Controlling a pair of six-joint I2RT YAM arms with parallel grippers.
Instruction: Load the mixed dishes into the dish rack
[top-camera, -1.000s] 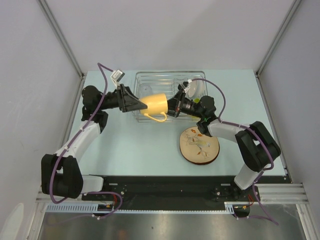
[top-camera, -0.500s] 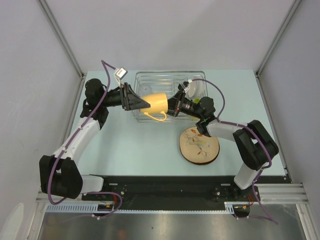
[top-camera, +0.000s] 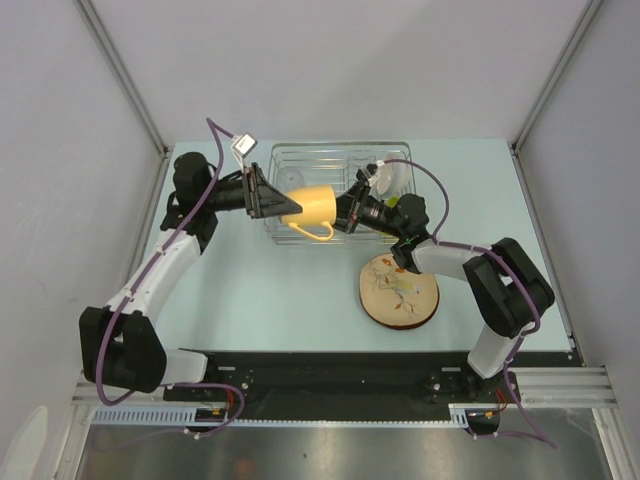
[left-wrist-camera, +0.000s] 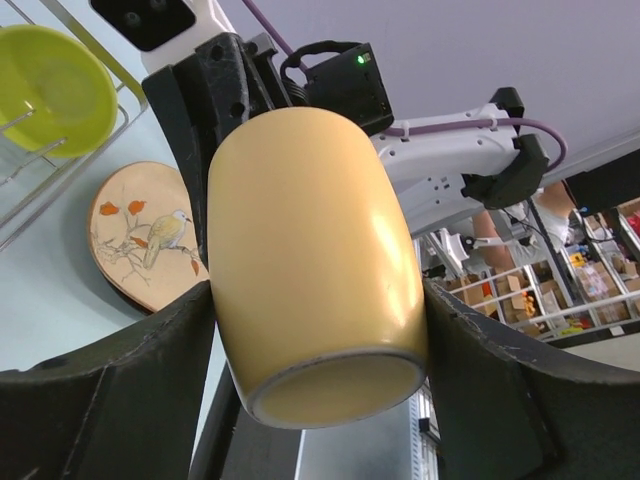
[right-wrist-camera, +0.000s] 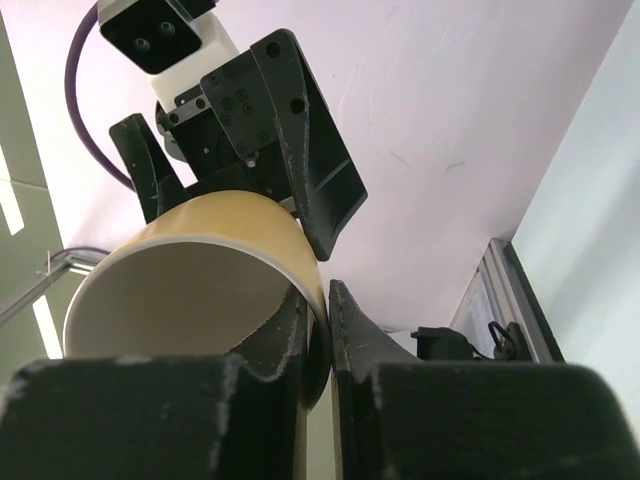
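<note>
The left gripper turns fingers-down next, lowers the mug opening-first into the rack's near corner (top-camera: 282, 226) beside the clear glass and releases it, since that spot is empty.
The yellow-orange mug (top-camera: 312, 206) hangs on its side above the front edge of the chrome dish rack (top-camera: 290, 155), handle down. My left gripper (top-camera: 290, 207) is shut around its base end; in the left wrist view (left-wrist-camera: 315, 330) both fingers press the mug's (left-wrist-camera: 310, 270) sides. My right gripper (top-camera: 343, 213) pinches the rim; in the right wrist view (right-wrist-camera: 320, 295) one finger is inside the mug (right-wrist-camera: 190, 290) and one outside. The white bowl (top-camera: 390, 175) and the lime-green bowl (left-wrist-camera: 45, 85) stand in the rack. The leaf-pattern wooden plate (top-camera: 400, 290) lies on the table.
The wooden plate also shows in the left wrist view (left-wrist-camera: 140, 235), below the right arm. The rack's wires (left-wrist-camera: 60, 190) run beside the green bowl. The right arm reaches over the plate towards the rack.
The left arm has shifted slightly to the right, and the mug has stayed in place between the two grippers. The right arm has barely moved.
</note>
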